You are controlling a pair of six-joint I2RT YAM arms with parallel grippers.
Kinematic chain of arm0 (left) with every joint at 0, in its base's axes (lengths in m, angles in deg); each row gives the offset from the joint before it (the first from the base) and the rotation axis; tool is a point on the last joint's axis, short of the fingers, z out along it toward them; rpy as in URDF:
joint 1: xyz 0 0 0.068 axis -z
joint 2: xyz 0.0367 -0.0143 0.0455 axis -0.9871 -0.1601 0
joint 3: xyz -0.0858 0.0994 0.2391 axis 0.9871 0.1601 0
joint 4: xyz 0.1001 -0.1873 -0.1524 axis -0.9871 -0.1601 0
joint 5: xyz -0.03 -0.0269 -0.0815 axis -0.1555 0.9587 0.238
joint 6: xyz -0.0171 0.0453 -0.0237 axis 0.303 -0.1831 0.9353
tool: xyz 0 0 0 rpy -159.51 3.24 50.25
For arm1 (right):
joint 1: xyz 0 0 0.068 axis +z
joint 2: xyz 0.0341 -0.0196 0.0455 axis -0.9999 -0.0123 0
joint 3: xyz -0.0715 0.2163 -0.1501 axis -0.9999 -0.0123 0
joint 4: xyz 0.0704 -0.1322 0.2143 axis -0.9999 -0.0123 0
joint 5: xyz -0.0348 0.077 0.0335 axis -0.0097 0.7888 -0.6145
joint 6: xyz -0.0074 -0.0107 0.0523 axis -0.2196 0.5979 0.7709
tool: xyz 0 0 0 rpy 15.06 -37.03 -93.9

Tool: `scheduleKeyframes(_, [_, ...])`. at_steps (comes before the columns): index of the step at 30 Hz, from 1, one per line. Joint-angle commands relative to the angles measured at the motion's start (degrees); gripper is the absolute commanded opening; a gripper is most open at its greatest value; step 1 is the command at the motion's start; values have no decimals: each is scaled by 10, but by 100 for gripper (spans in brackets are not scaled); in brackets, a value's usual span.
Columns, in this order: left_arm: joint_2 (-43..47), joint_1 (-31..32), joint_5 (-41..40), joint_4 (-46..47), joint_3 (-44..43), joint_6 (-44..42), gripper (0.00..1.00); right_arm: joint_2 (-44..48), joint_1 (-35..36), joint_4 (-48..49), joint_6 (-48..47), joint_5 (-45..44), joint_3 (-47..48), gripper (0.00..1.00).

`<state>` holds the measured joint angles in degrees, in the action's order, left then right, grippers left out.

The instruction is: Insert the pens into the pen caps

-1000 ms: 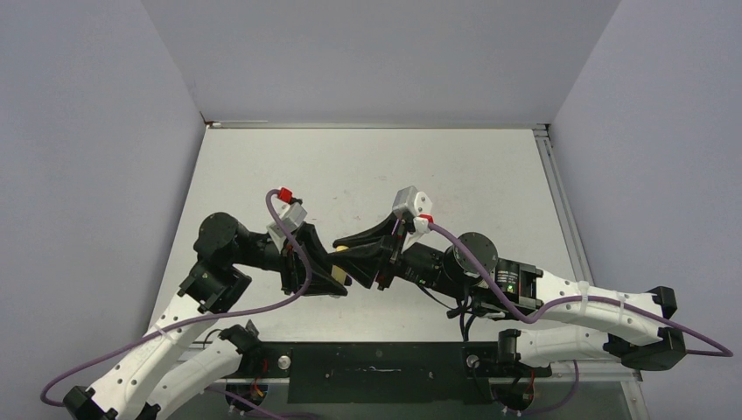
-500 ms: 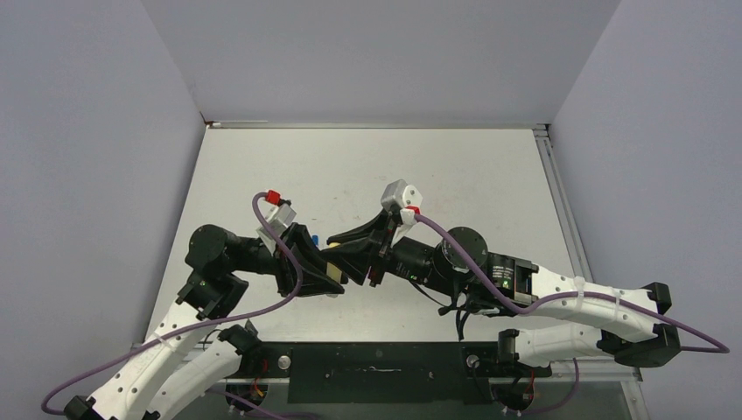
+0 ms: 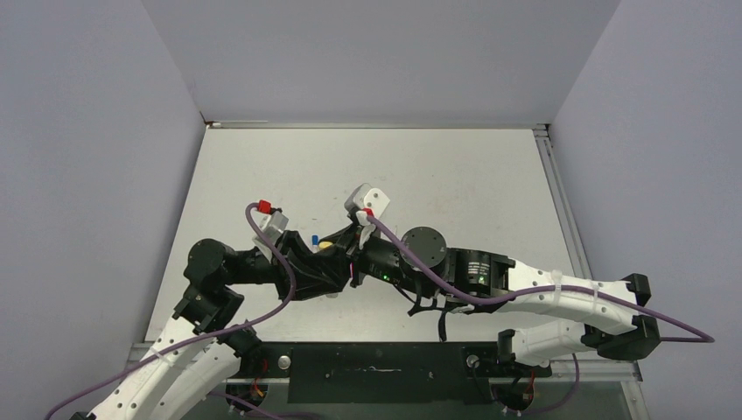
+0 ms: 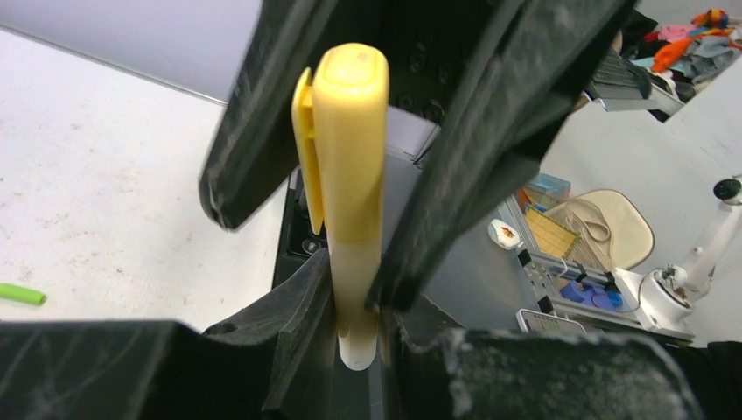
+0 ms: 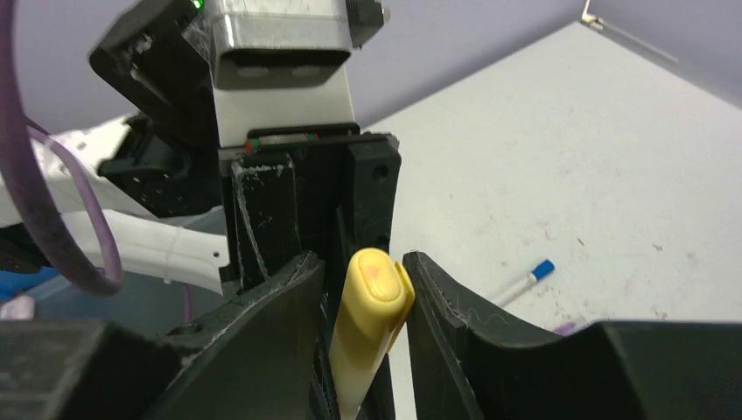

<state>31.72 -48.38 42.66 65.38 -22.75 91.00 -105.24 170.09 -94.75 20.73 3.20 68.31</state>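
Observation:
The marker has its cap on. My left gripper will next turn downward, then lower the marker (image 4: 354, 245) onto the table beside the blue-tipped pen.
The yellow marker (image 4: 354, 245) stands between both grippers with its yellow cap (image 4: 350, 114) on its end. My left gripper (image 4: 359, 302) is shut on the pale body of the marker. My right gripper (image 5: 367, 284) is opening around the cap (image 5: 372, 302), one finger against its clip. In the top view the two grippers meet at the near left middle of the table, left gripper (image 3: 317, 273) and right gripper (image 3: 337, 252), with a bit of yellow (image 3: 325, 247) between them. The white-grey pen with the blue tip (image 5: 525, 282) lies on the table beyond them and shows in the top view (image 3: 313, 238).
A short bright green piece (image 4: 19, 294) lies on the table at the left wrist view's left edge. A small purple bit (image 5: 564, 328) shows past my right finger. The table's near edge and the arm bases are close behind the grippers.
Both arms have moved left together with the marker between them. The two grippers have drawn closer, and the blue-tipped pen has come into sight behind them.

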Motion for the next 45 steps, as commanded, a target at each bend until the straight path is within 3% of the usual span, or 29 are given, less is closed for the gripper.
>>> scheduleKeyframes(1, [9,-11,-81,-22,10,-15,0,-11,23,-51,-2,-15,20,45])
scheduleKeyframes(8, [23,-11,-107,-93,16,-48,0,23,22,-39,-6,-113,17,63])
scheduleKeyframes(15, [15,-8,-170,-200,4,-95,0,65,22,-71,27,-273,-9,67])
scheduleKeyframes(23, [-74,14,-268,-259,-25,-120,0,68,7,-224,121,-444,-18,68])
scheduleKeyframes(27, [-138,32,-322,-279,-48,-127,0,59,-24,-279,153,-444,-33,70])
scheduleKeyframes(33, [-227,41,-420,-339,-86,-135,0,35,-115,-312,160,-353,-74,71])
scheduleKeyframes(45, [-351,42,-593,-385,-117,-115,1,-3,-147,-290,150,-297,-128,74])
